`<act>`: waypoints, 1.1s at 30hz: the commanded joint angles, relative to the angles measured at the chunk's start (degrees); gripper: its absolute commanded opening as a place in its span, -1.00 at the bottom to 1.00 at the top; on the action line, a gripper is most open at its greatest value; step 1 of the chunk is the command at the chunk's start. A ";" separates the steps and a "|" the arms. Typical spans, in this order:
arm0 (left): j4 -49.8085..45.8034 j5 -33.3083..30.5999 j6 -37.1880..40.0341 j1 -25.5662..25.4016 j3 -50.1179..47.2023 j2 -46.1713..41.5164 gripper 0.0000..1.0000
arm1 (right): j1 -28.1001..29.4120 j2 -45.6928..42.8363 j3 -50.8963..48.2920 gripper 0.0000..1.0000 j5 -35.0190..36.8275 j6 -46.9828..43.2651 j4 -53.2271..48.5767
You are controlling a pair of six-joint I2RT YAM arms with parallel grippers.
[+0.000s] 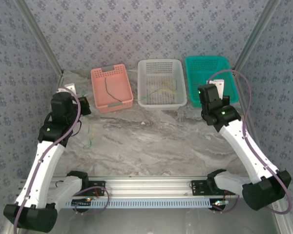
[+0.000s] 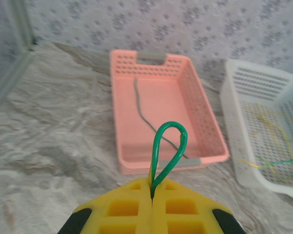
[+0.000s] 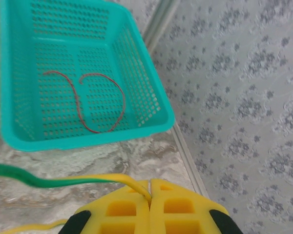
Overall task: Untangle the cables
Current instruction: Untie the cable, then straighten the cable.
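Observation:
The bare marble before the gap between the baskets is toward the white basket from my left gripper, so that gripper should next carry the green cable sideways and release it there.
My left gripper (image 2: 152, 187) is shut on a green cable (image 2: 169, 146), whose loop stands up out of the jaws in front of the pink basket (image 2: 205, 122). From the left gripper (image 1: 86, 105) a thin green strand (image 1: 90, 139) hangs to the table. My right gripper (image 3: 150, 191) is shut on a yellow and green cable (image 3: 112, 179), which (image 3: 19, 176) runs off to the left. A dark grey cable (image 2: 145, 114) lies in the pink basket. A red cable (image 3: 88, 100) lies in the teal basket (image 3: 151, 73).
Three baskets stand in a row at the back: pink (image 1: 98, 92), white (image 1: 145, 80) holding thin yellow and green strands (image 1: 163, 89), and teal (image 1: 193, 73). Patterned walls and aluminium posts (image 3: 161, 19) close in the sides. The marble table (image 1: 151, 141) stretches in front.

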 commanded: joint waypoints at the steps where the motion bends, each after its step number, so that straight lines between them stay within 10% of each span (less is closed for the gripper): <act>1: 3.87 9.41 -1.20 -2.15 0.19 3.72 -1.00 | 3.80 -1.91 2.67 -1.00 2.91 -0.21 -0.98; 7: 8.62 2.30 0.04 -14.82 -1.21 14.33 -1.00 | 6.73 -3.71 5.72 -1.00 -1.62 -0.37 -1.37; 14: 11.84 -3.55 0.07 -18.49 0.93 23.92 -0.96 | 6.15 -4.38 6.05 -1.00 -3.97 -1.77 -0.36; 22: 9.79 -7.64 0.38 -18.96 1.55 18.54 0.30 | 4.34 -2.57 7.14 -1.00 -1.63 -1.68 -1.71; 33: 4.16 -6.38 6.78 -20.11 9.19 8.62 0.43 | 4.18 -1.27 8.65 -1.00 -1.54 -2.41 -2.93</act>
